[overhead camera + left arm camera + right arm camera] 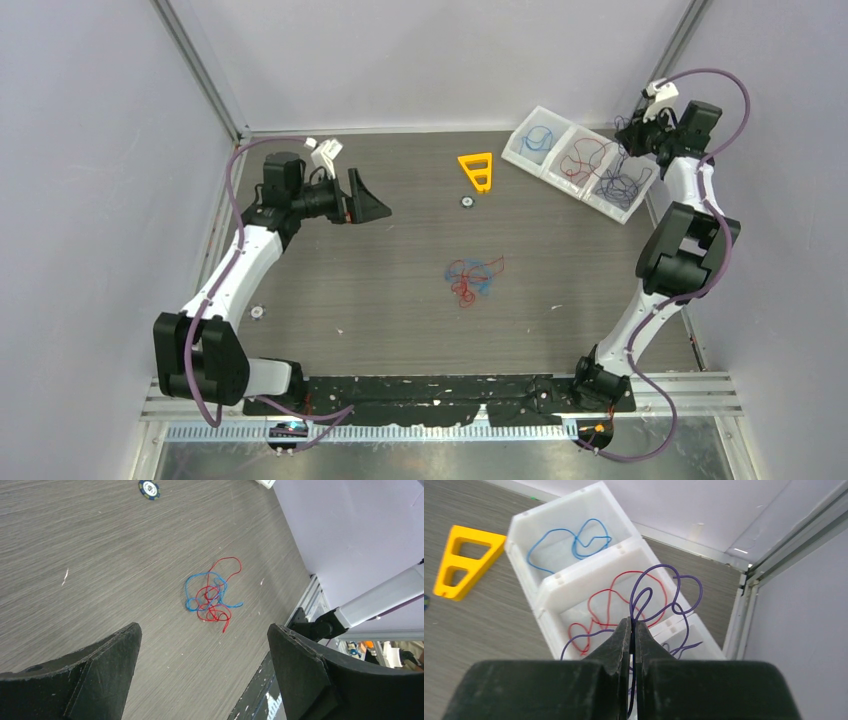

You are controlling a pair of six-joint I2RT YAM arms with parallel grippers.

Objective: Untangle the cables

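The dark purple cable (620, 188) goes back and down into the white tray's near end section next, carried by my right gripper.
A small clump of red and blue cables (472, 279) lies on the table's middle; the left wrist view shows the clump (212, 597) ahead of the fingers. My left gripper (368, 198) is open and empty, hovering at the back left, well away from the clump. My right gripper (640, 140) is shut on a dark purple cable (659, 592) and holds it above the white tray (570, 135). The tray's compartments hold a blue cable (574, 542), a red cable (606, 605) and purple cable (620, 188).
A yellow plastic triangle (478, 170) lies left of the tray. A small round disc (467, 201) sits just below it, another (258, 312) near the left arm. Metal frame posts and walls close in the back and sides.
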